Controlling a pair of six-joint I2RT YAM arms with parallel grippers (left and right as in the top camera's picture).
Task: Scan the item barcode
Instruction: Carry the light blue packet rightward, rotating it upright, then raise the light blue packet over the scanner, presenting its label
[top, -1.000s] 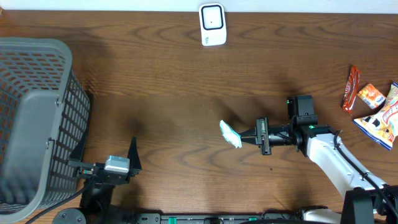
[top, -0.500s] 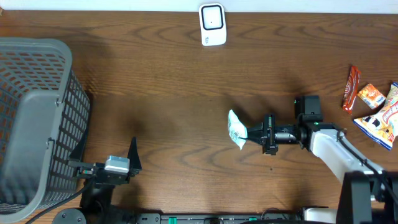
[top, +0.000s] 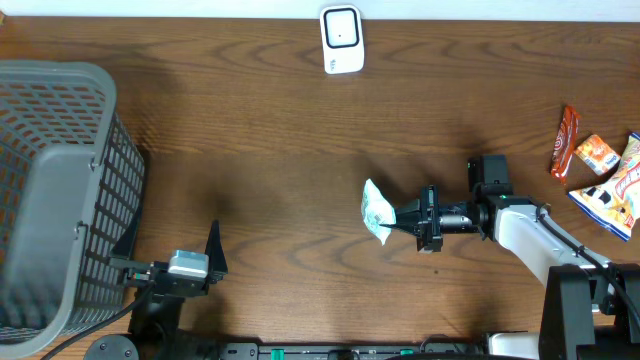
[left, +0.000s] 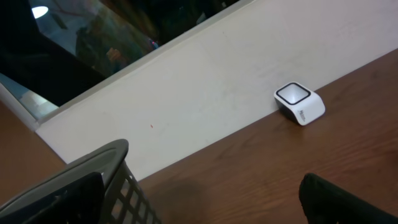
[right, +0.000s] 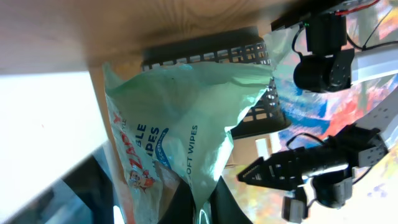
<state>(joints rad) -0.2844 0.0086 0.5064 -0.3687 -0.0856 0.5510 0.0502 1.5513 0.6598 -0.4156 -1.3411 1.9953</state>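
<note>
My right gripper should next move outward to the scanner, which lies outward of the wipes packet, then go across and down and release just beyond the orange snack packet.
A pale green wipes packet hangs above the middle of the table, and my right gripper is shut on its right edge, pointing left. In the right wrist view the packet fills the centre, its crumpled edge pinched between the dark fingers of the gripper. The white barcode scanner stands at the far edge of the table, well beyond the packet. My left gripper rests at the near left beside the basket. Its jaws stand open and hold nothing, and the scanner shows far off against the wall.
A large grey mesh basket takes up the left side, its rim close to my left finger. Several snack packets lie at the right edge. Bare brown wood lies between the packet and the scanner.
The right gripper has turned the wipes packet so more of its broad face shows from above. It moved right, then slightly back left. The left arm has not moved.
</note>
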